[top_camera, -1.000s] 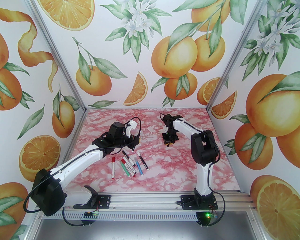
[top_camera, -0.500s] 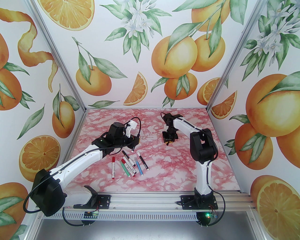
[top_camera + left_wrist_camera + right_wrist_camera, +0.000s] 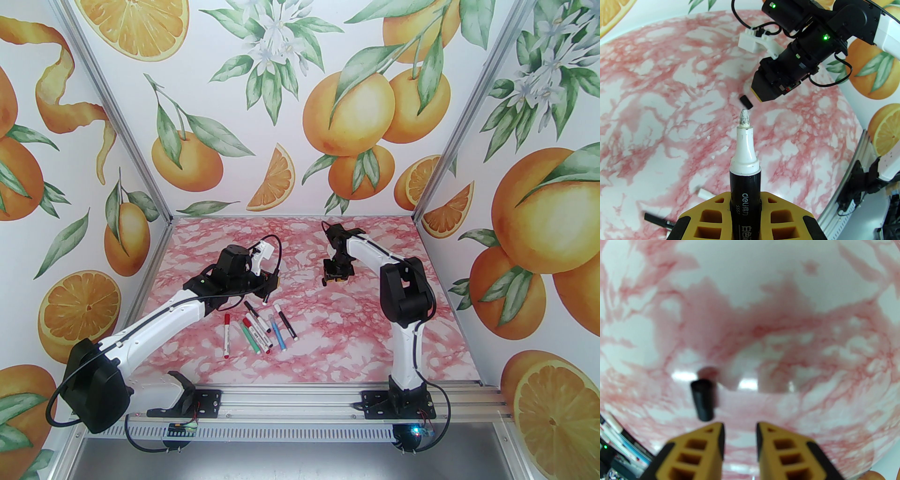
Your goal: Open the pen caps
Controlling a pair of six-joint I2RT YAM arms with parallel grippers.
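Note:
My left gripper should next move away from the cap and down to release the pen on the bare tabletop outward of the pens, because the pen's cap is already off and that spot is clear.
My left gripper (image 3: 745, 198) is shut on a black pen (image 3: 745, 187) whose white neck and grey felt tip (image 3: 744, 119) are bare. In the top view the left gripper (image 3: 268, 283) hangs just behind the row of pens. A black pen cap (image 3: 702, 401) sits loose, just ahead and left of my right gripper (image 3: 740, 427). That gripper's jaws stand apart with nothing between them. The cap (image 3: 746, 101) is also below the right gripper (image 3: 761, 93) in the left wrist view. The right gripper (image 3: 333, 277) hovers over mid-table, with the cap (image 3: 324, 282) at its left edge.
Several capped pens (image 3: 258, 332) lie side by side on the pink marbled table (image 3: 375, 328), near the front centre. A small white piece (image 3: 706, 194) and a black pen (image 3: 656, 219) lie below my left gripper. Printed walls enclose three sides.
The right gripper has opened and let go of the black cap, which now sits to the left of its fingers. It also drew slightly back. The left arm has stayed still.

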